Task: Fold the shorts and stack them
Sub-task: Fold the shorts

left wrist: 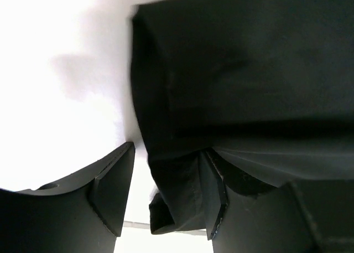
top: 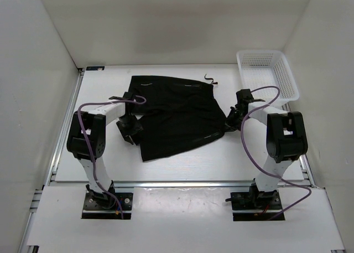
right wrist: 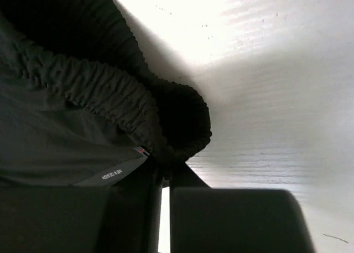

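Observation:
My left gripper should draw back toward my base onto the shorts' near corner (top: 145, 158) (left wrist: 161, 222), because that corner sticks out farther back than my fingertips.
The black shorts (top: 177, 112) lie spread across the middle of the table. My left gripper (top: 130, 129) is at their left edge. In the left wrist view it (left wrist: 166, 192) is open, with a fold of the shorts' hem (left wrist: 177, 181) hanging between the fingers, against the right finger (left wrist: 213, 195). My right gripper (top: 233, 118) is at the shorts' right edge. In the right wrist view it (right wrist: 166, 178) is shut on the gathered elastic waistband (right wrist: 110, 98), beside a small label (right wrist: 113, 173).
A white mesh basket (top: 289, 78) stands at the back right corner of the table. A black drawstring end (top: 209, 78) lies off the shorts' far edge. White walls enclose the table on the left, back and right.

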